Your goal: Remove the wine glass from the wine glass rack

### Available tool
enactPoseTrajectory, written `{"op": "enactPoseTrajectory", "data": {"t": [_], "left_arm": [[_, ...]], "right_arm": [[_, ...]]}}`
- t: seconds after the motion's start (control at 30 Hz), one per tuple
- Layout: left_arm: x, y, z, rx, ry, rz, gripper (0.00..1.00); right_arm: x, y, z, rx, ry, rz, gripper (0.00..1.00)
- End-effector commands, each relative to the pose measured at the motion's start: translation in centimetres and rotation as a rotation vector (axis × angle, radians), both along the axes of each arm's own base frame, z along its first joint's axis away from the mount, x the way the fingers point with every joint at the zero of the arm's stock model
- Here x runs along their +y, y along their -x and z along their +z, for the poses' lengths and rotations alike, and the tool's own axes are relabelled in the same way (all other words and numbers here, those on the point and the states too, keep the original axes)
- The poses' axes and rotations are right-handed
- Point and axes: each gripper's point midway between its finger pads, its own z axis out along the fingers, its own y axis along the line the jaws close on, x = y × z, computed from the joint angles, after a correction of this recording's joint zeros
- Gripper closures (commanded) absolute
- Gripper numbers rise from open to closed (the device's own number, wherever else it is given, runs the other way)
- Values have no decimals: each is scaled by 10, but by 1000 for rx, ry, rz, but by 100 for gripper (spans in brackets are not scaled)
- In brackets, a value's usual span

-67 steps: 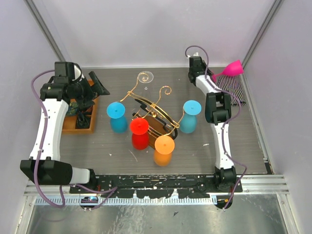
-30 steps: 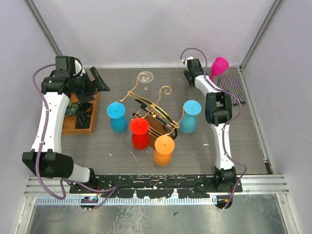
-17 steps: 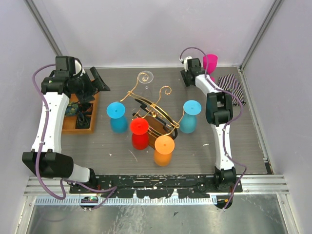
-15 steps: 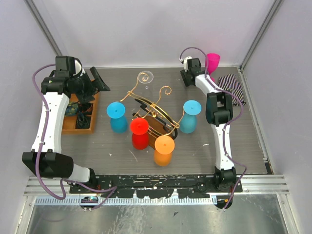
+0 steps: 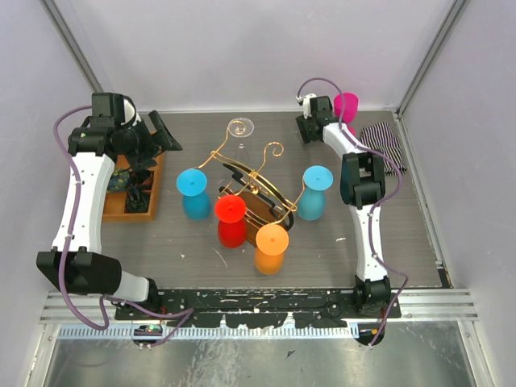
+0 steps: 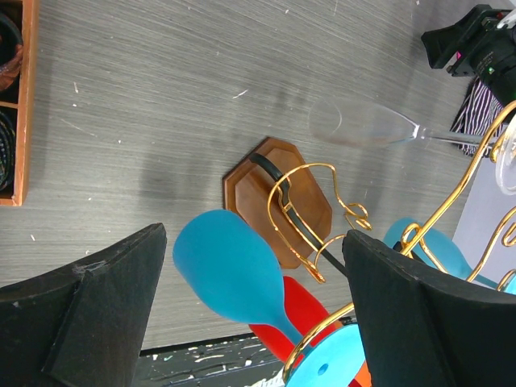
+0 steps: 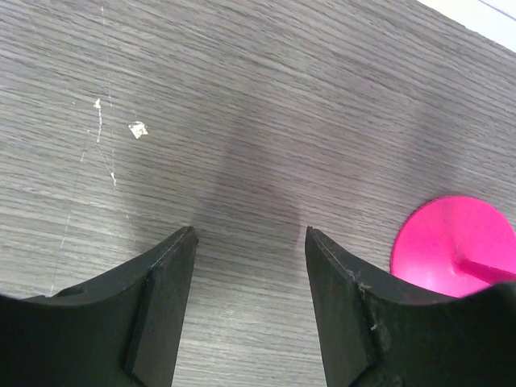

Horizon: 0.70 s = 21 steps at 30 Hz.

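The teal glass still hangs from the rack (image 5: pixel 250 181), foot up. So my right gripper goes up, comes back and closes on the foot's outer edge (image 5: pixel 329 175) next.
The wine glass rack (image 5: pixel 250 181), gold wire on a brown wooden base (image 6: pixel 250 189), stands mid-table. Blue (image 5: pixel 193 189), red (image 5: pixel 230 218), orange (image 5: pixel 272 246) and teal (image 5: pixel 315 189) glasses hang from it bowl-down, and a clear glass (image 5: pixel 239 127) hangs at the back. A pink wine glass (image 5: pixel 347 105) stands off the rack at the back right. Its base (image 7: pixel 451 242) lies just outside my right gripper (image 7: pixel 250 231), which is open with only bare table between its fingers. My left gripper (image 6: pixel 254 234) hovers wide open, high to the rack's left, with the blue glass (image 6: pixel 230 266) below it.
An orange compartment tray (image 5: pixel 151 201) sits at the left under my left arm. A black-and-white striped cloth (image 5: pixel 383 145) lies at the back right, beside the pink glass. The enclosure walls stand close behind and to both sides.
The pink glass went from tilted over the cloth to upright, and it has shifted left together with my right wrist. My left arm has barely moved.
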Motion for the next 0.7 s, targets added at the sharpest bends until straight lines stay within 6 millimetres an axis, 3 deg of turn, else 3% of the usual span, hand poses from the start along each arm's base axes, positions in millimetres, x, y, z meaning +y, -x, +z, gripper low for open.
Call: {"op": "enactPoseTrajectory", "data": {"t": [0.0,0.1,0.23,0.47,0.67], "left_arm": [[-2,-1,4,-12,3,-16,2],[-2,-1,3,-11,3,-16,2],[-2,0,5,-13,2,-14,2],[-2,2,8,-19,12,-3,2],[-3,9,13,-46,25,2,2]], "right_arm": [[14,20,2,76,-43,41,37],[18,17,10,69,-76,49,37],[23,7,57,-4,-186,47,37],[49,-5,187,-204,-418,132,39],[60,18,275,-306,-544,159,39]]}}
